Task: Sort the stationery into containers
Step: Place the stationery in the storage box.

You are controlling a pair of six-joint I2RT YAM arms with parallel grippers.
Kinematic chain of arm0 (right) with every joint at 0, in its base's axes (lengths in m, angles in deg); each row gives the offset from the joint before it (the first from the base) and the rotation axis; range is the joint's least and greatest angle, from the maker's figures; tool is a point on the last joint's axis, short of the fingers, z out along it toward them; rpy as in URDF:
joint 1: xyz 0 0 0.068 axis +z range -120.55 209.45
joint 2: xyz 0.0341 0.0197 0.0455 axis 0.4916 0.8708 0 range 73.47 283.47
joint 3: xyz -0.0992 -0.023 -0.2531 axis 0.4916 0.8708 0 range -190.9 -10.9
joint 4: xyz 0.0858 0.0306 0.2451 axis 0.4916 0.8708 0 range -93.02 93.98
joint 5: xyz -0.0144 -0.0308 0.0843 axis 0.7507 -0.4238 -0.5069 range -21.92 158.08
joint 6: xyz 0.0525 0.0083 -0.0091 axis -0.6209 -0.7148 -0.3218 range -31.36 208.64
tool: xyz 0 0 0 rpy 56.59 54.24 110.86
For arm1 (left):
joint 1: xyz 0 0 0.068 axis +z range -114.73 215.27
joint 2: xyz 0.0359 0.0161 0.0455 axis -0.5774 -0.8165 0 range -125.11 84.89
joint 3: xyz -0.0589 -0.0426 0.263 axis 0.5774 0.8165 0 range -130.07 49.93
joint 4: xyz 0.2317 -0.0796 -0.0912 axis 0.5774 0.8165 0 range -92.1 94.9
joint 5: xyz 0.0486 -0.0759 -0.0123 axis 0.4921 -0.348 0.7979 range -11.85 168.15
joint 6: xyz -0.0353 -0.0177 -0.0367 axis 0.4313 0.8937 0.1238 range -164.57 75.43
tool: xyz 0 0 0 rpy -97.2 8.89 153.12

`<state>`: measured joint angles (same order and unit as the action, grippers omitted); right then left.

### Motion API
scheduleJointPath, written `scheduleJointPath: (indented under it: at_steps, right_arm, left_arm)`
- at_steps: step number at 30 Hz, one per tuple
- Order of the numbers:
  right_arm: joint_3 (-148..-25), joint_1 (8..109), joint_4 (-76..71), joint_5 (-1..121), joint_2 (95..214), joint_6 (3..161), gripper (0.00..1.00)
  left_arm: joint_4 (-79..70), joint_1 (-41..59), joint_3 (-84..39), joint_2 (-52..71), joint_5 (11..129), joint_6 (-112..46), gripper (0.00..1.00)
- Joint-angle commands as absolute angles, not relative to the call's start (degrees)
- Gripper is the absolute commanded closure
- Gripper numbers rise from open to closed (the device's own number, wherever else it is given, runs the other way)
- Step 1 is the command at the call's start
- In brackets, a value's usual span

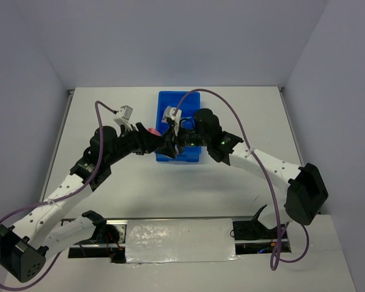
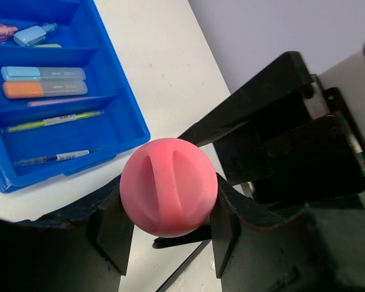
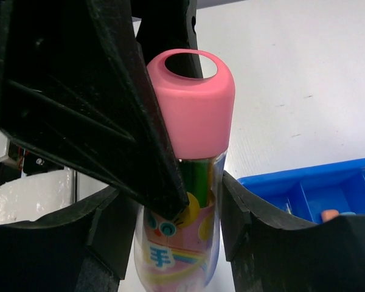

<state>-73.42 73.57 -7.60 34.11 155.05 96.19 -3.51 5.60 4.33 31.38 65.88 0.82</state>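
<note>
I need to move the tube outward with my right gripper next, lower it over the tray's far section [image 1: 175,99] and let it go. That section is empty, while the nearer ones hold pens.
A clear tube with a cartoon label [image 3: 181,252], a pink cap [image 3: 194,103] and green sticks inside is held up left of the blue tray [image 1: 177,100]. My left gripper [image 2: 168,213] is shut on the tube's body just below the round pink cap [image 2: 168,185]. The right gripper [image 3: 179,234] has a finger against each side of the tube's body, below the left arm's black fingers [image 3: 109,109]. From above, the two grippers [image 1: 151,135] [image 1: 168,146] meet at the pink cap [image 1: 151,129]. The tray's compartments [image 2: 125,115] hold a blue marker [image 2: 42,73], an orange marker [image 2: 44,89], a yellow pen [image 2: 52,121] and a grey pen [image 2: 55,157].
The tray stands lengthwise at the far middle of the white table [image 1: 109,182], its near end under the right arm [image 1: 261,161]. Both arms reach inward over the table's centre. Purple cables [image 1: 231,103] loop above them. Grey walls close in the table's sides and back.
</note>
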Motion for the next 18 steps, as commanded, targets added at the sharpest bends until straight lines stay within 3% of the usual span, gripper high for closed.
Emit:
scheduleJointPath:
  at_steps: [1,3,5,6,7,8,9,10,13,15,18]
  right_arm:
    - [-76.64,74.01,-6.19,35.65,156.61,98.48,0.4]
    - [-76.99,74.01,-5.39,35.12,156.79,98.92,0.48]
    - [-76.73,74.1,-5.74,34.86,156.52,99.63,0.74]
    - [-76.82,74.01,-5.57,35.12,156.44,100.15,0.99]
    - [-76.73,74.01,-5.74,35.56,156.43,100.42,1.0]
    - [-76.91,73.92,-5.31,36.0,156.52,101.2,1.0]
    - [-76.99,73.92,-4.78,36.35,156.7,103.3,1.0]
    - [-77.26,73.83,-3.56,36.79,156.96,104.54,1.0]
    - [-79.44,71.91,0.3,36.36,159.68,110.69,1.0]
    - [-82.69,69.45,5.82,39.05,164.14,114.11,1.0]
    - [-93.22,65.93,12.42,42.32,173.17,116.58,1.0]
  left_arm:
    - [-11.24,5.21,2.29,33.83,63.74,2.89,1.0]
    - [-10.81,5.21,2.29,34.09,64.96,2.28,1.0]
    - [-8.97,5.21,1.77,34.35,66.45,1.58,0.98]
    - [-8.52,5.21,1.68,34.62,68.12,1.49,0.93]
    - [-8.26,5.21,1.85,34.79,69.09,1.49,0.85]
    - [-7.65,5.21,1.94,35.32,72.06,1.66,0.56]
    - [-6.94,5.21,1.59,35.67,74.26,1.75,0.36]
    - [-4.33,5.21,1.16,35.94,76.72,1.84,0.01]
    - [4.28,5.3,-4.88,36.29,91.11,0.96,0.01]
    - [19.46,5.3,-13.12,35.77,107.57,0.96,0.01]
    - [33.38,5.38,-18.61,38.83,120.92,3.68,0.01]
